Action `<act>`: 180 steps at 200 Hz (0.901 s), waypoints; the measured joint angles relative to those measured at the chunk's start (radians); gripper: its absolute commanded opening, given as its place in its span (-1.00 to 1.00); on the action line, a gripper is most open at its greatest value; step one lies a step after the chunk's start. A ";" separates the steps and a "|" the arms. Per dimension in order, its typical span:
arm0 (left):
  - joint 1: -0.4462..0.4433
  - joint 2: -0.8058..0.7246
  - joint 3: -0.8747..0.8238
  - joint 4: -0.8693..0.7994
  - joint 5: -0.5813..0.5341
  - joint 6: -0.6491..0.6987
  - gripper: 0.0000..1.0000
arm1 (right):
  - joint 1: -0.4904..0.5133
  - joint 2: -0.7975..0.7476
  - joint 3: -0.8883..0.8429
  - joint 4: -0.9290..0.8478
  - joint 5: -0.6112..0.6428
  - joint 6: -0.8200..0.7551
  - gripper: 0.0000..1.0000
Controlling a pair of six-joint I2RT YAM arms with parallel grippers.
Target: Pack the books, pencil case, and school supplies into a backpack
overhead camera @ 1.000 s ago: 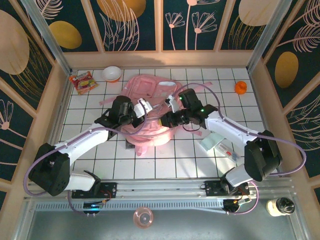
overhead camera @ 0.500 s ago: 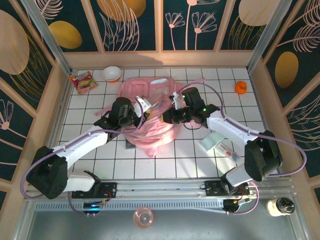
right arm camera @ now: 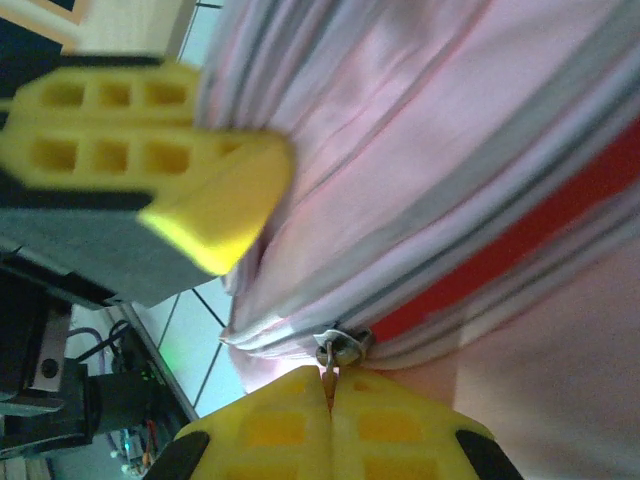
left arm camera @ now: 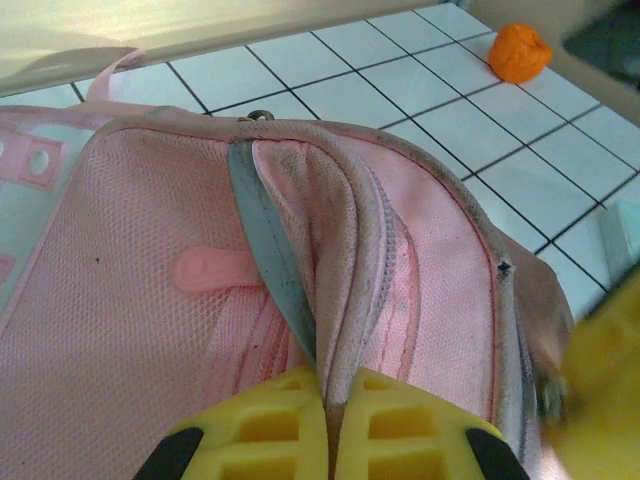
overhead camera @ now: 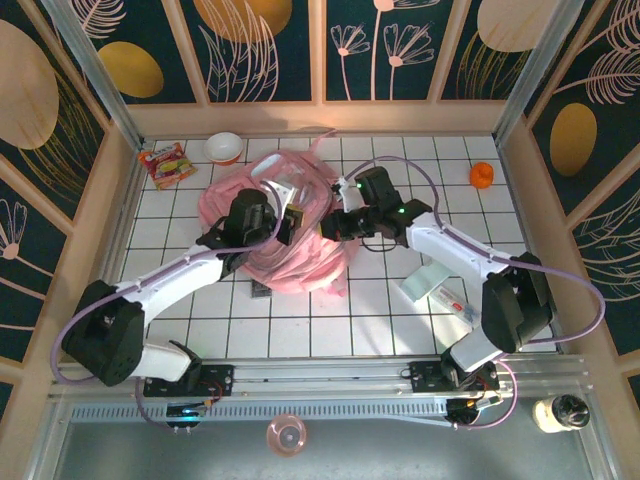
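I need to pull the metal zipper pull back along the zip toward the backpack's near edge (overhead camera: pixel 308 280) next with my right gripper. It's too early to let go of it, as only a narrow red slit shows.
The pink backpack (overhead camera: pixel 292 258) lies bunched in the middle of the tiled table, with both grippers on its upper part. My left gripper (overhead camera: pixel 291 216) is shut on a fold of the backpack's zip edge (left arm camera: pixel 345 300); its yellow fingers (left arm camera: pixel 270 420) pinch the fabric. My right gripper (overhead camera: pixel 330 226) is shut on a metal zipper pull (right arm camera: pixel 340 350) of the backpack (right arm camera: pixel 450 120). The mint-green pencil case (overhead camera: pixel 438 289) lies flat to the right, apart from both arms. A small dark grey piece, possibly the school supplies (overhead camera: pixel 262 291), peeks out at the backpack's near edge. The books are hidden.
A red-and-yellow snack packet (overhead camera: pixel 165 163) and a white bowl (overhead camera: pixel 224 147) sit at the far left. A small orange thing (overhead camera: pixel 481 175) (left arm camera: pixel 520 50) lies at the far right. Wooden walls ring the table. The left gripper's finger (right arm camera: pixel 150 130) hangs close in the right wrist view.
Both grippers have moved slightly toward the far side, keeping their hold. The backpack has been pulled along and now bunches further left and back.
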 measured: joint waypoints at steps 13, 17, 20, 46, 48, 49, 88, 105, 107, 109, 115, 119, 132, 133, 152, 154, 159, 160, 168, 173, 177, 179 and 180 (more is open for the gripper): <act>-0.003 0.021 0.026 0.000 -0.016 -0.016 -1.00 | 0.027 0.000 -0.012 0.025 0.010 0.025 -1.00; -0.003 0.026 0.031 0.000 -0.020 -0.022 -1.00 | 0.034 0.000 -0.018 0.034 0.011 0.032 -1.00; -0.004 0.029 0.036 0.001 -0.023 -0.026 -1.00 | 0.039 0.000 -0.022 0.040 0.011 0.038 -1.00; -0.006 0.048 0.045 0.008 -0.029 -0.061 -1.00 | 0.085 0.000 -0.073 0.103 0.027 0.103 -1.00; -0.006 0.050 0.045 0.009 -0.029 -0.068 -1.00 | 0.087 0.000 -0.076 0.108 0.029 0.108 -1.00; -0.006 0.050 0.045 0.010 -0.029 -0.069 -1.00 | 0.089 0.000 -0.078 0.110 0.031 0.113 -1.00; -0.010 0.071 0.053 0.055 -0.037 -0.147 -1.00 | 0.130 -0.027 -0.159 0.201 0.110 0.215 -1.00; -0.010 0.081 0.072 0.076 -0.051 -0.188 -1.00 | 0.147 -0.050 -0.190 0.247 0.160 0.260 -1.00; -0.010 0.082 0.075 0.078 -0.053 -0.193 -1.00 | 0.150 -0.054 -0.195 0.254 0.167 0.265 -1.00; -0.010 0.084 0.078 0.081 -0.056 -0.200 -1.00 | 0.154 -0.057 -0.200 0.261 0.174 0.273 -1.00; -0.010 0.090 0.089 0.085 -0.061 -0.214 -1.00 | 0.162 -0.065 -0.212 0.279 0.192 0.289 -1.00; -0.010 0.095 0.097 0.088 -0.064 -0.222 -1.00 | 0.167 -0.069 -0.219 0.292 0.203 0.297 -1.00; -0.010 0.117 0.129 0.095 -0.073 -0.255 -1.00 | 0.188 -0.083 -0.240 0.332 0.246 0.335 -1.00; -0.010 0.120 0.132 0.097 -0.074 -0.258 -1.00 | 0.190 -0.084 -0.242 0.335 0.248 0.336 -1.00; -0.010 0.157 0.178 0.122 -0.088 -0.316 -1.00 | 0.226 -0.092 -0.268 0.388 0.312 0.387 -1.00; -0.010 0.161 0.183 0.126 -0.089 -0.323 -1.00 | 0.229 -0.092 -0.270 0.393 0.319 0.390 -1.00; -0.010 0.168 0.192 0.132 -0.091 -0.337 -1.00 | 0.238 -0.092 -0.274 0.405 0.337 0.404 -1.00; -0.010 0.169 0.193 0.133 -0.091 -0.340 -1.00 | 0.239 -0.092 -0.275 0.407 0.340 0.405 -1.00; -0.010 0.180 0.208 0.142 -0.095 -0.365 -1.00 | 0.254 -0.092 -0.283 0.425 0.370 0.424 -1.00; -0.010 0.185 0.214 0.149 -0.098 -0.379 -1.00 | 0.262 -0.092 -0.285 0.435 0.389 0.438 -1.00; -0.010 0.191 0.221 0.157 -0.103 -0.393 -1.00 | 0.268 -0.092 -0.286 0.443 0.403 0.445 -1.00; -0.010 0.193 0.223 0.159 -0.105 -0.397 -1.00 | 0.272 -0.092 -0.286 0.446 0.411 0.449 -1.00; -0.010 0.194 0.224 0.161 -0.105 -0.399 -1.00 | 0.274 -0.092 -0.286 0.449 0.416 0.451 -1.00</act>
